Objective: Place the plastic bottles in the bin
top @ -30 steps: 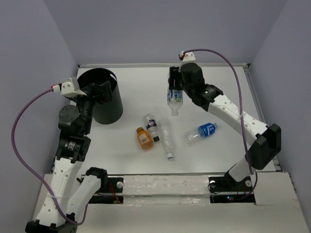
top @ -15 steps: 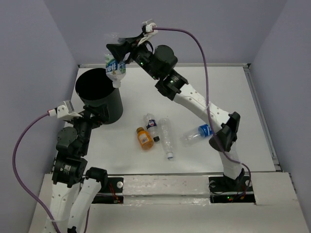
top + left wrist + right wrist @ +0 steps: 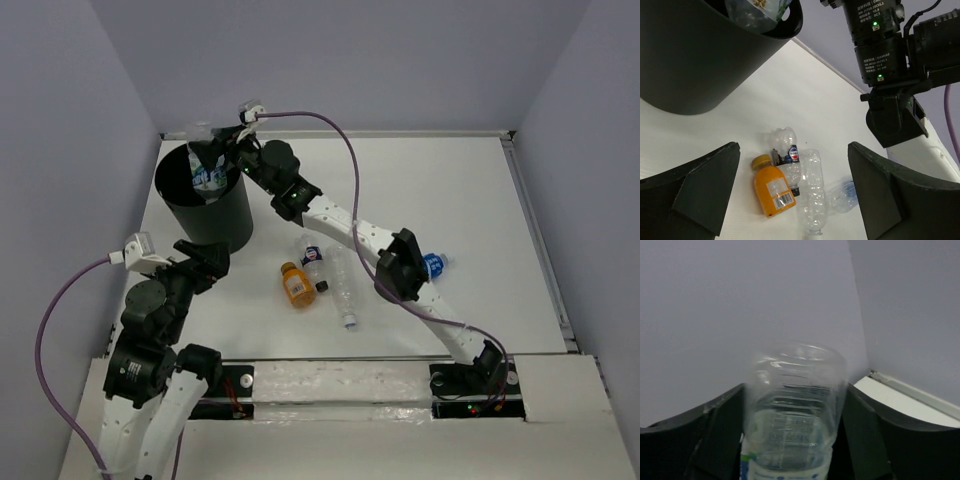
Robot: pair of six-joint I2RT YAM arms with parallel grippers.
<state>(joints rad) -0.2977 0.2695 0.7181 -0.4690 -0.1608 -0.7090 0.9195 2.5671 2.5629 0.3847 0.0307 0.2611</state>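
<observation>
My left gripper moves down and across onto the orange bottle's body next, since the bottle lies below the gripper and to its right in the top view.
My right gripper [image 3: 212,160] is shut on a clear bottle [image 3: 207,165] with a blue-white label and holds it over the mouth of the black bin [image 3: 222,222]. In the right wrist view the bottle [image 3: 795,415] fills the space between the fingers [image 3: 715,440]. The bin [image 3: 695,60] and the held bottle's neck end [image 3: 752,12] show in the left wrist view. My left gripper [image 3: 790,200] is open and empty, near the bin's front. On the table lie an orange bottle [image 3: 295,284], a small clear blue-labelled bottle [image 3: 312,258], a long clear bottle [image 3: 343,285] and a blue-labelled bottle [image 3: 432,266].
The right arm [image 3: 360,235] stretches across the table over the lying bottles. A raised rail [image 3: 535,230] runs along the table's right edge. Grey walls close in the back and sides.
The right arm has carried the bottle from mid-table up and left, then down to the bin's mouth. The left arm has drawn back from the bin toward the near edge.
</observation>
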